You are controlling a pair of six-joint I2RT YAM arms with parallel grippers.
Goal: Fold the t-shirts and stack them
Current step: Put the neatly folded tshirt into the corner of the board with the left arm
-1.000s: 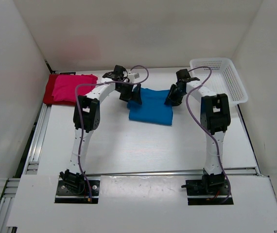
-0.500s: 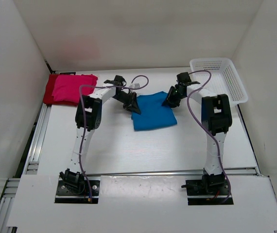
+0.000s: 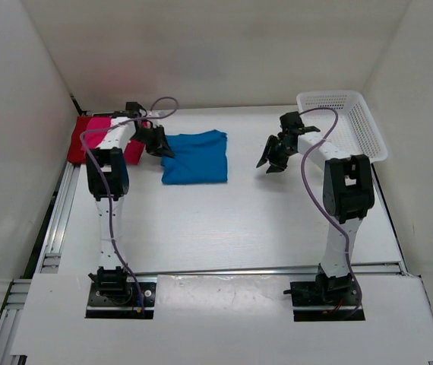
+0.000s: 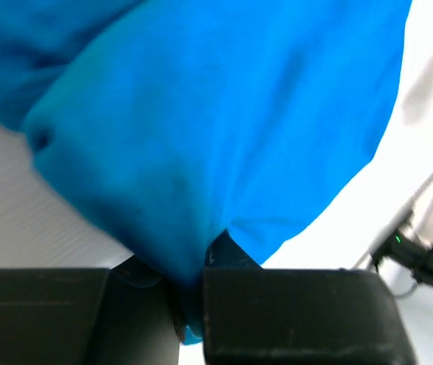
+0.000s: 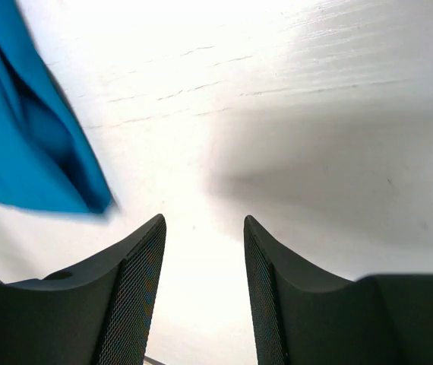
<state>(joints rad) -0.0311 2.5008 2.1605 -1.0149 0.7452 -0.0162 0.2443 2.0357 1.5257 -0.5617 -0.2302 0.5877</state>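
I need to lift the blue t-shirt [image 3: 195, 157] in my left gripper next and bring it left in the top view over the folded pink t-shirt, where the stack is.
A folded blue t-shirt [image 3: 195, 157] lies on the table left of centre. My left gripper [image 3: 160, 144] is shut on its left edge; in the left wrist view blue cloth [image 4: 201, 137] is pinched between the black fingers [image 4: 277, 312]. The folded pink t-shirt [image 3: 110, 129] rests on the dark red t-shirt [image 3: 78, 141] at the far left, partly hidden by my left arm. My right gripper [image 3: 271, 161] hangs open over bare table, right of the blue t-shirt. In the right wrist view a corner of the blue t-shirt [image 5: 26, 144] shows left of the gripper [image 5: 203, 228], whose fingers hold nothing.
A white mesh basket [image 3: 343, 122] stands at the back right corner. White walls enclose the table on the left, back and right. An aluminium rail [image 3: 55, 220] runs along the left edge.
My left gripper shut on the blue t-shirt and dragged it left toward the pink and red pile. My right gripper let go of the shirt and stayed to its right.
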